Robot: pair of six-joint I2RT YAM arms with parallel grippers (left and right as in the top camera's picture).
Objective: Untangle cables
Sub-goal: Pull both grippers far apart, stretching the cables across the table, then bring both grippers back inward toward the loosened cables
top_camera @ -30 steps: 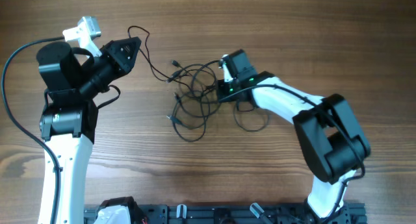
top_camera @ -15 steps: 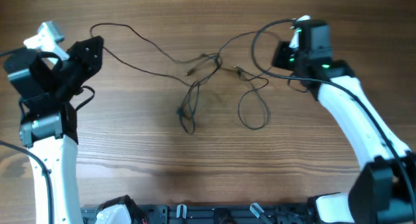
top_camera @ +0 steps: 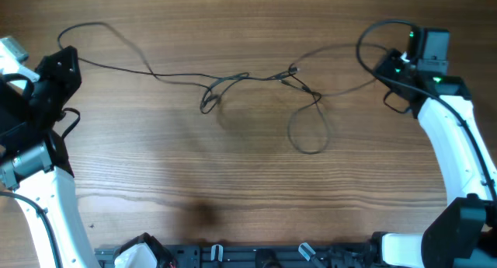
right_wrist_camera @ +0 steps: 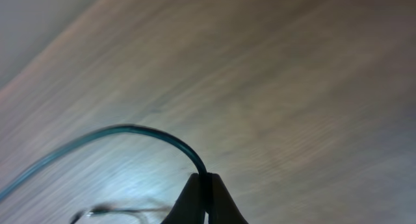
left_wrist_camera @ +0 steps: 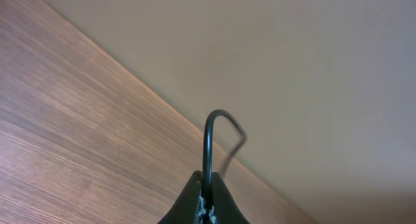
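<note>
I will next carry the stretched cable over to the small knot (top_camera: 210, 97), which lies to the right of my left gripper in the overhead view, for slack and release it.
The cables (top_camera: 178, 75) are thin dark wires stretched in a long line across the wooden table, with a small knot (top_camera: 210, 97) left of centre and a second tangle (top_camera: 299, 78) above a hanging loop (top_camera: 309, 136). At the far left my left gripper (top_camera: 65, 57) is shut on one cable partway along it; in the left wrist view the cable (left_wrist_camera: 209, 136) rises from between the closed tips of the gripper (left_wrist_camera: 207, 188) and bends over. At the far right my right gripper (top_camera: 386, 67) is shut on another strand. That strand (right_wrist_camera: 146, 133) arcs leftward out of the gripper (right_wrist_camera: 205, 185).
The wooden table (top_camera: 248, 198) stretches bare toward the front. A black rail (top_camera: 256, 256) with the arm bases runs along the front edge. Thick black arm cables (top_camera: 373, 35) loop beside the right arm. In the left wrist view the table's edge (left_wrist_camera: 156, 97) meets a beige floor.
Both arms swung outward, left arm to the left, right arm to the right. The cables went from a compact tangle at centre to a long, drawn-out line with two small knots.
</note>
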